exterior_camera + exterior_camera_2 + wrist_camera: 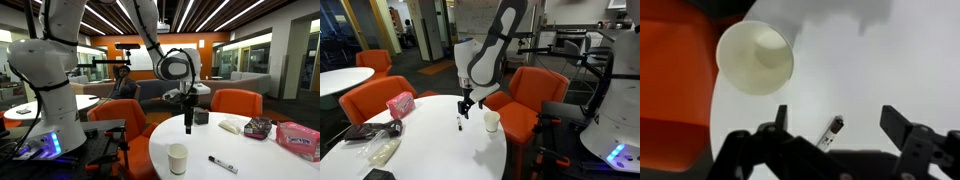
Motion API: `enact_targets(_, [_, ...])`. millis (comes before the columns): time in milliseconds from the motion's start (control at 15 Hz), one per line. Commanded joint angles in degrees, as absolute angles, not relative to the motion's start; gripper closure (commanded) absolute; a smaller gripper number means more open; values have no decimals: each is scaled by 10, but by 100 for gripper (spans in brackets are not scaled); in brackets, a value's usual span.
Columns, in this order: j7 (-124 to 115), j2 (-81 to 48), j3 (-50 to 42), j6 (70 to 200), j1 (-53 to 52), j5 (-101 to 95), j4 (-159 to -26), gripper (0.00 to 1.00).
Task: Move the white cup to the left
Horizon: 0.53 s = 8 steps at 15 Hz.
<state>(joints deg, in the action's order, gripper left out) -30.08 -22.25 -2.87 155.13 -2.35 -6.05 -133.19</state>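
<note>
Because the white cup's opening faces up, I need to bring my gripper toward it and down, fingers straddling the edge of the cup's rim away from the orange chair.
The white cup (177, 158) stands upright near the front edge of the round white table (255, 160). It also shows in an exterior view (492, 121) and in the wrist view (755, 57), where I look down into it at the upper left. My gripper (188, 126) hangs above the table, behind the cup and apart from it; it also shows in an exterior view (466, 112). In the wrist view its fingers (835, 118) are open and empty, with a black marker (829, 131) on the table between them.
The marker (222, 164) lies on the table beside the cup. A pink box (299, 138), a dark packet (259, 127) and a pale wrapped item (233, 125) lie further back. Orange chairs (236, 102) surround the table; one chair (525, 100) is close behind the cup.
</note>
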Motion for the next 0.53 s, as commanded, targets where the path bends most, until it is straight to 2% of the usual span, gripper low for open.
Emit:
enact_targets(0, [-304, -263, -56, 1552, -48, -36, -1304, 0])
enact_targets(467, [-348, -302, -91, 1540, -80, 10, -1294, 0])
